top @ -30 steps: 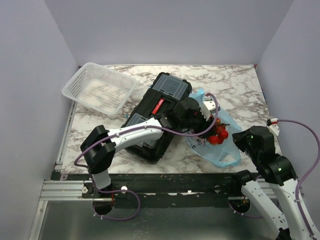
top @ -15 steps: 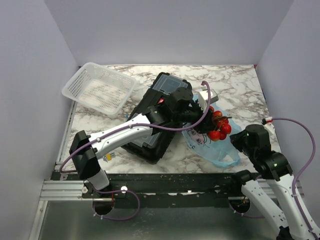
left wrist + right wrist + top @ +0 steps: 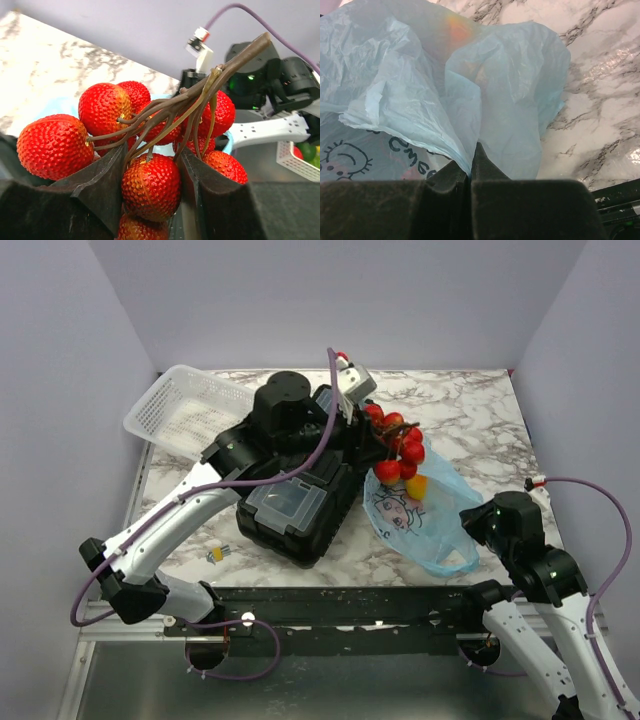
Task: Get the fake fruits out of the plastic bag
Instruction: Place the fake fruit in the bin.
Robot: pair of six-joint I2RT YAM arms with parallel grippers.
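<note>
Next, my left gripper swings left in the top view over the toolbox, then lowers, releasing the bunch of red fake fruits (image 3: 398, 445) in the white mesh basket (image 3: 208, 408), since it's empty.
My left gripper (image 3: 372, 428) is shut on the bunch of red lychees (image 3: 398, 445) and holds it in the air above the bag's far edge. In the left wrist view the jaws (image 3: 152, 172) clamp one fruit and the brown stem of the lychees (image 3: 150, 132). The light-blue plastic bag (image 3: 420, 515) lies on the marble table right of the black toolbox. An orange-yellow fruit (image 3: 417, 485) shows inside its mouth. My right gripper (image 3: 478, 525) is shut on a fold of the bag (image 3: 470, 100) at its near right side.
A black toolbox (image 3: 300, 485) lies mid-table, under my left arm. A white mesh basket (image 3: 195, 415) sits at the back left. A tiny yellow-blue item (image 3: 219, 554) lies near the front left edge. Walls close in on three sides.
My left gripper has lifted the lychees up out of the bag and moved back and left with them. The orange-yellow fruit now shows in the bag. My right gripper holds still.
</note>
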